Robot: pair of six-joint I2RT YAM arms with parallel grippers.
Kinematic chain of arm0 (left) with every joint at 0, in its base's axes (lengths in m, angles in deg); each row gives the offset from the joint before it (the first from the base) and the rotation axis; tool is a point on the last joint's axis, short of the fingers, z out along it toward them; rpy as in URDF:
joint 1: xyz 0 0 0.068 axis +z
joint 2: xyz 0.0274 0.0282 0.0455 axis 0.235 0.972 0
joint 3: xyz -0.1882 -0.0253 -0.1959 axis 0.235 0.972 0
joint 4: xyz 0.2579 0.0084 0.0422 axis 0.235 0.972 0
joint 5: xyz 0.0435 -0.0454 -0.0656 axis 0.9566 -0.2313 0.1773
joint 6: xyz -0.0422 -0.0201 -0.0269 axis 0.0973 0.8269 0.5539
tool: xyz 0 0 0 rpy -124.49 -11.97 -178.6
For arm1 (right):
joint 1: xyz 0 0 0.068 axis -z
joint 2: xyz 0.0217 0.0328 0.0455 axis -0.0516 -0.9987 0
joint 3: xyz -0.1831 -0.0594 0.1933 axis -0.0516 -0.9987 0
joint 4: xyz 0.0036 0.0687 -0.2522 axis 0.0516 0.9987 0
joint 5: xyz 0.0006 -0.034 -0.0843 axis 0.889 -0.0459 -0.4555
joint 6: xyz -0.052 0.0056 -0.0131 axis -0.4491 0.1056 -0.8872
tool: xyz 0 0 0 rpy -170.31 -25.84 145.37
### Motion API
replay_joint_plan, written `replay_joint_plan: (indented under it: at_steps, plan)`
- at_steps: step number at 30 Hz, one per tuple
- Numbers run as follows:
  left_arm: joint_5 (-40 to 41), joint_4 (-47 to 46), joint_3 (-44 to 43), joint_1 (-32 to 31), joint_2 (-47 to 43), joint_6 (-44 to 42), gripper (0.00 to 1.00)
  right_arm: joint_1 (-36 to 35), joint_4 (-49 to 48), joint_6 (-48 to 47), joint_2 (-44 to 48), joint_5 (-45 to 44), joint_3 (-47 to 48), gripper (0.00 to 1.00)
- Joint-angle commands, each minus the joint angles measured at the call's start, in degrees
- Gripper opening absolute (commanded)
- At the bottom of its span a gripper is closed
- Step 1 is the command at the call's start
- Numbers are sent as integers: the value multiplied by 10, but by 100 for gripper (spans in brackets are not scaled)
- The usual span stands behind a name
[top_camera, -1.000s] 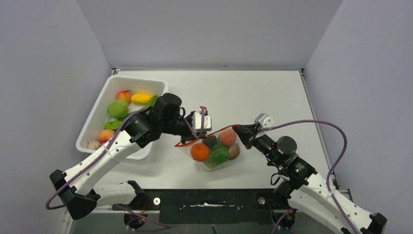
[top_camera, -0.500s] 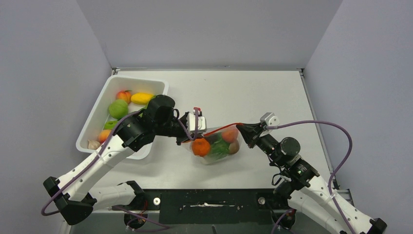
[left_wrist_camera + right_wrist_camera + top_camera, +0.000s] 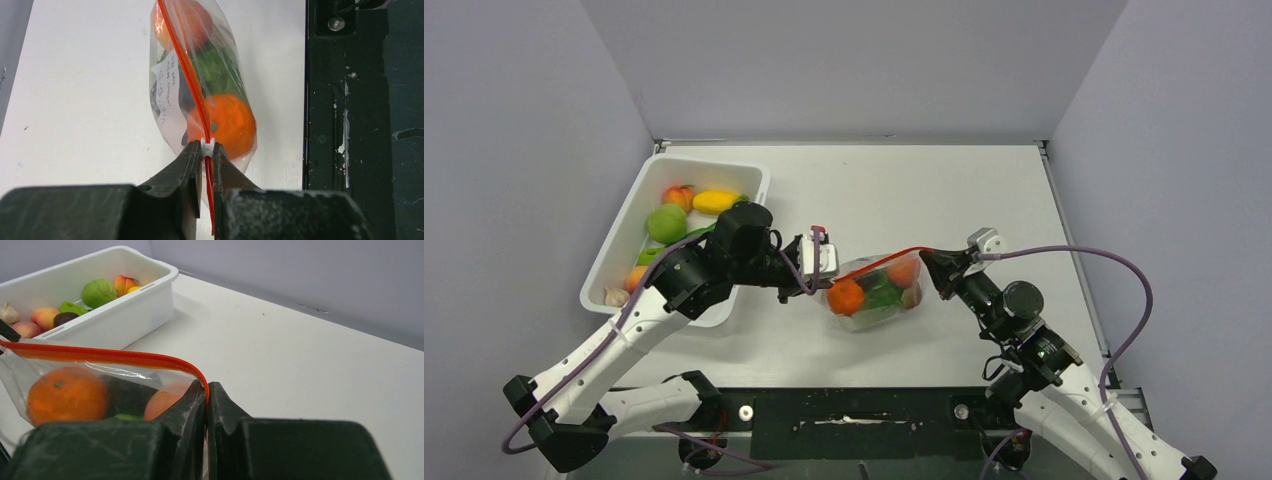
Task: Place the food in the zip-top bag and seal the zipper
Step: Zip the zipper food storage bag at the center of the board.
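Next, my left gripper moves to the zipper's end [image 3: 212, 230], as red-orange zipper still runs past the white slider [image 3: 207, 146], then it lowers toward the tabletop and lets go.
The clear zip-top bag [image 3: 876, 295] hangs between my two grippers above the table. It holds a small orange [image 3: 846, 296] pumpkin, green lettuce [image 3: 883, 297], a peach [image 3: 904, 272] and a dark piece. Its red-orange zipper [image 3: 886, 259] is stretched taut along the top. My left gripper [image 3: 824, 275] is shut on the zipper's left end, with the white slider [image 3: 207, 146] at its fingertips. My right gripper [image 3: 927, 262] is shut on the zipper's right end [image 3: 204, 385]. The bag also shows in the left wrist view [image 3: 200, 80] and the right wrist view [image 3: 100, 385].
A white bin [image 3: 620, 248] at the back left holds more toy food: a green cabbage [image 3: 666, 222], a peach [image 3: 678, 196], a yellow piece [image 3: 715, 201], garlic [image 3: 615, 296]. The black mounting rail [image 3: 854, 410] runs along the near edge. Grey walls enclose the table.
Both grippers have moved a little apart, the left one pulling the slider along the zipper. The left arm has drawn back toward its base side, and the zipper now runs straighter between the grippers.
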Motion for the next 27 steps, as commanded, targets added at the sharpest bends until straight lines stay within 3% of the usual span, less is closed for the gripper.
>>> replay_joint_plan:
  at_steps: [1, 16, 27]
  plan:
    - [-10, 37, 3, 6, -34, 9, 0, 23, -16, -6, 11, -84, 1, 0]
    - [-5, 45, 21, 7, -68, 13, 0, 39, 13, 0, 34, -143, 0, 0]
    - [-37, 2, 59, 7, -88, 54, 0, 45, 113, 54, 73, -179, 29, 0]
